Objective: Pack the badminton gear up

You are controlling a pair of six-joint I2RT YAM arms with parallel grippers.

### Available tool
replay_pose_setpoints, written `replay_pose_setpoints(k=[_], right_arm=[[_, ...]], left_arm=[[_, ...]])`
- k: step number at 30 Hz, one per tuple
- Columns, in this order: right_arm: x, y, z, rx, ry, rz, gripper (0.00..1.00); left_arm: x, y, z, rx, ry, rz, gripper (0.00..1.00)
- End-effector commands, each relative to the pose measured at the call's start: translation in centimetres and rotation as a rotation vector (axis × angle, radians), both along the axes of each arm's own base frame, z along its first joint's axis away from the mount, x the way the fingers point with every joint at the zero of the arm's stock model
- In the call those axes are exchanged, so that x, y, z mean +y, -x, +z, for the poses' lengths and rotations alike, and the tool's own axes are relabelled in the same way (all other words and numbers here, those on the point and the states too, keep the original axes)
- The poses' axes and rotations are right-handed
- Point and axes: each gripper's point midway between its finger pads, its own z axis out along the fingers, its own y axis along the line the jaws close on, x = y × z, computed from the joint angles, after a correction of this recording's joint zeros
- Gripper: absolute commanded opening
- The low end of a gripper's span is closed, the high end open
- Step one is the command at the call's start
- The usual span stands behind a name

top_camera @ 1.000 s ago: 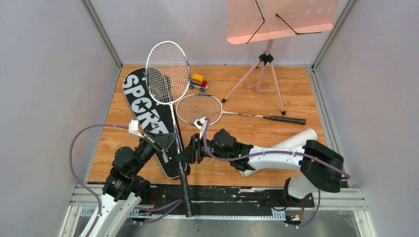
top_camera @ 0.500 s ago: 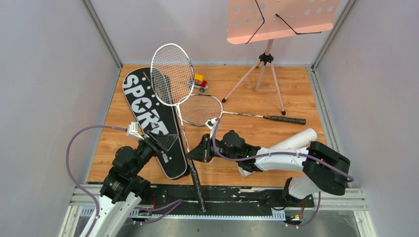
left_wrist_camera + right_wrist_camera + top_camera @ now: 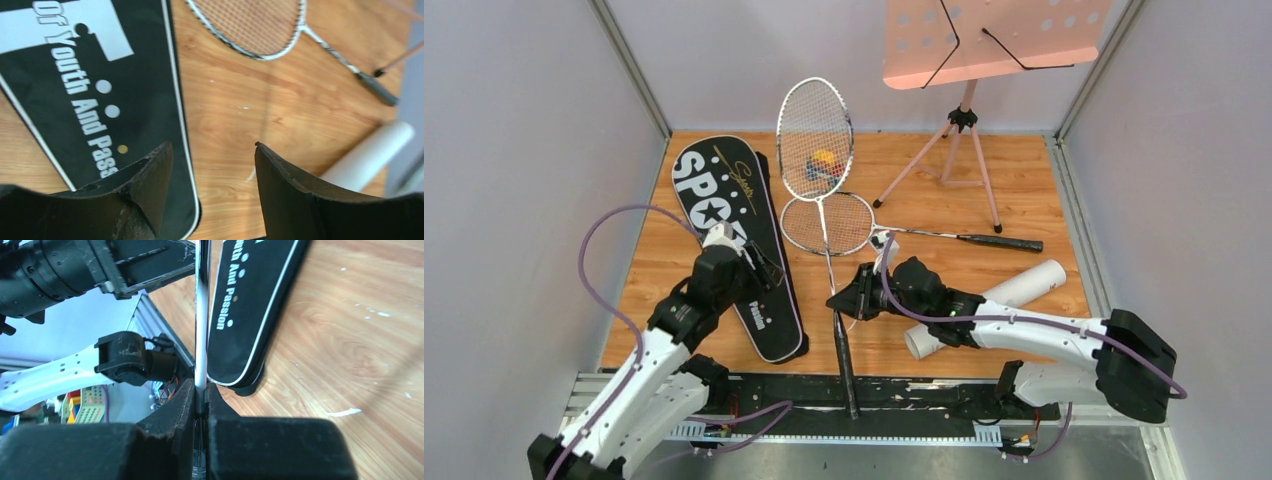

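The white-piped part of the bag beside the word Youth is below my left gripper and outward of it, so my left gripper will move down and ease outward to the bag's white-piped zip edge [image 3: 774, 234] [image 3: 176, 70] there.
My right gripper [image 3: 848, 300] [image 3: 201, 388] is shut on the thin shaft of a white-framed racket [image 3: 816, 140] [image 3: 201, 335]. That racket's head is lifted over the back of the floor and its black handle [image 3: 845, 358] points at the near edge. A second racket [image 3: 829, 222] [image 3: 250, 25] lies flat behind my right gripper, handle to the right. The long black bag [image 3: 734, 240] [image 3: 85, 75] [image 3: 255, 305] lettered SPORT lies at the left. My left gripper [image 3: 759, 272] [image 3: 212, 146] hangs open over the bag's near end, holding nothing. A white tube [image 3: 999, 300] [image 3: 370, 155] lies under my right arm.
A small toy car [image 3: 824, 165] sits at the back, seen through the lifted racket's strings. The pink music stand [image 3: 984, 40] on its tripod [image 3: 954, 160] stands at the back right. Grey walls close in the wooden floor [image 3: 1024, 190] on three sides.
My right gripper closed on the racket's shaft and swung the racket rightward off the bag. My left gripper opened, let go and moved back over the bag.
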Motion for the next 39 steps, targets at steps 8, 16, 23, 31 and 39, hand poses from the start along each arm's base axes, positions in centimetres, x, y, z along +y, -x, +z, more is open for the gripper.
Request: replay_pose_setpoints(k=[8, 16, 23, 31, 39], right_arm=[[-3.9, -2.1, 2.5, -0.108, -0.006, -0.188, 0.0], [-4.9, -1.6, 2.6, -0.122, -0.02, -0.185, 0.0], [-5.3, -1.2, 2.5, -0.126, -0.02, -0.178, 0.0], [-5.7, -1.2, 2.3, -0.13, -0.019, -0.187, 0.0], [-5.5, -1.2, 2.1, -0.121, -0.015, -0.184, 0.0]], left_arm=[[1.0, -6.3, -3.0, 0.081, -0.301, 0.026, 0.65], [0.7, -9.2, -7.0, 0.213, -0.433, 0.013, 0.61], [0.1, -10.1, -10.3, 0.295, -0.464, -0.009, 0.61], [0.5, -9.3, -12.6, 0.381, -0.504, -0.025, 0.46], [0.5, -9.3, -10.7, 0.333, -0.496, -0.039, 0.02]])
